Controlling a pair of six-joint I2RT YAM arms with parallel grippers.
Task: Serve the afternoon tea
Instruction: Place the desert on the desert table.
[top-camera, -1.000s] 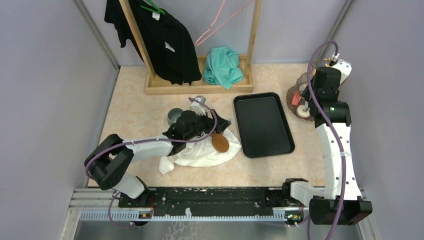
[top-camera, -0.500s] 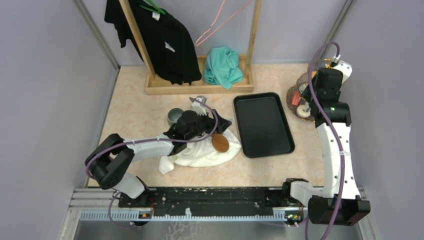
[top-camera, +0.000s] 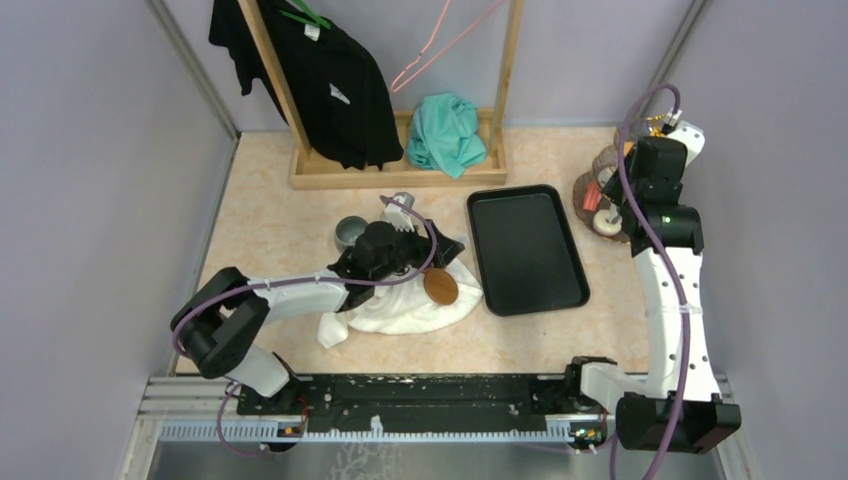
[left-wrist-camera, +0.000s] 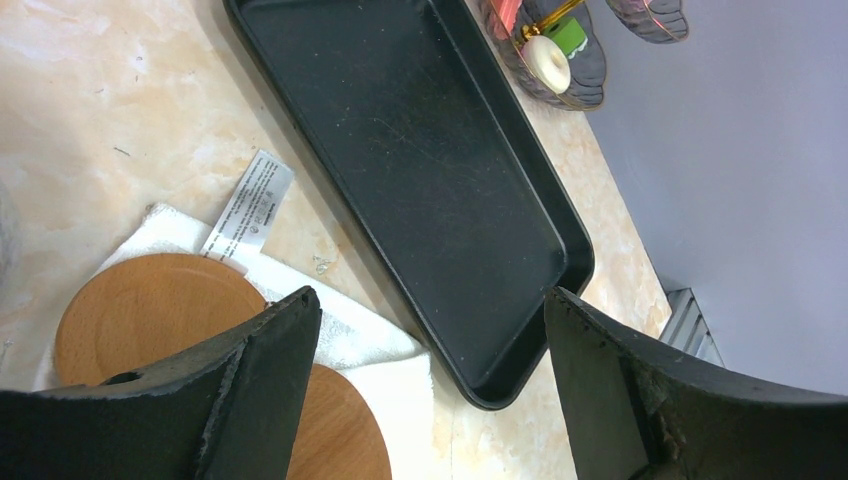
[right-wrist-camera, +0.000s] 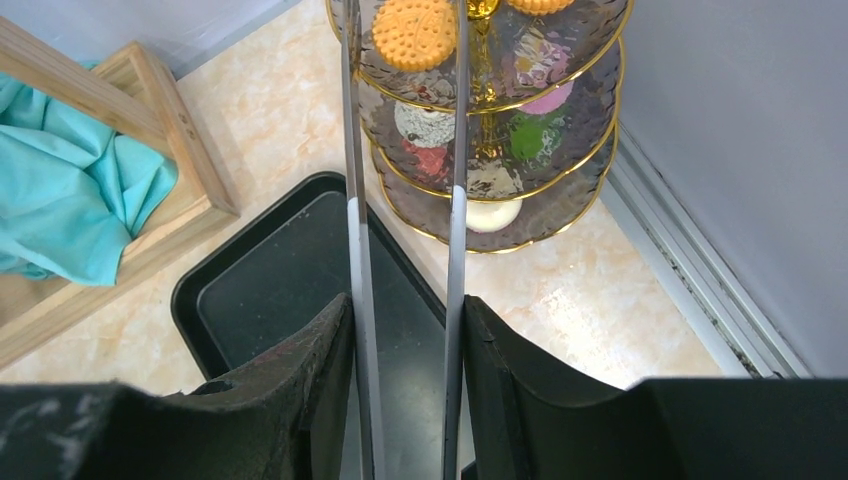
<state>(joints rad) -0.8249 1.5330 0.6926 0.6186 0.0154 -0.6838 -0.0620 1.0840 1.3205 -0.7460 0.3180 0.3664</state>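
Note:
The robot's right gripper will carry the long metal tongs (right-wrist-camera: 457, 230) to the left in the top view, then down onto the black tray (right-wrist-camera: 290, 285), and let go of them where the tray is empty.
The clear-glass three-tier stand (top-camera: 598, 188) with a gold frame stands at the far right. In the right wrist view its tiers (right-wrist-camera: 560, 150) hold an orange biscuit (right-wrist-camera: 414, 32), a green piece (right-wrist-camera: 527, 135), a red piece (right-wrist-camera: 428, 158) and a white doughnut (right-wrist-camera: 492, 213). My right gripper (right-wrist-camera: 405, 310) is shut on the long metal tongs (right-wrist-camera: 457, 230), whose two arms pass either side of the orange biscuit on the top tier. The tong tips are out of frame. The grey mug (top-camera: 350, 232) sits left of my left gripper (top-camera: 440, 245), which is open and empty (left-wrist-camera: 430, 300) above a white towel.
A black tray (top-camera: 527, 250) lies between the arms, its corner under my left jaws (left-wrist-camera: 420, 170). The white towel (top-camera: 410, 305) carries wooden coasters (left-wrist-camera: 150, 310). A wooden rack (top-camera: 400, 170) with black and teal clothes stands at the back. Walls close both sides.
My right wrist with the tongs has stayed in about the same place, over the stand. The left arm has not moved.

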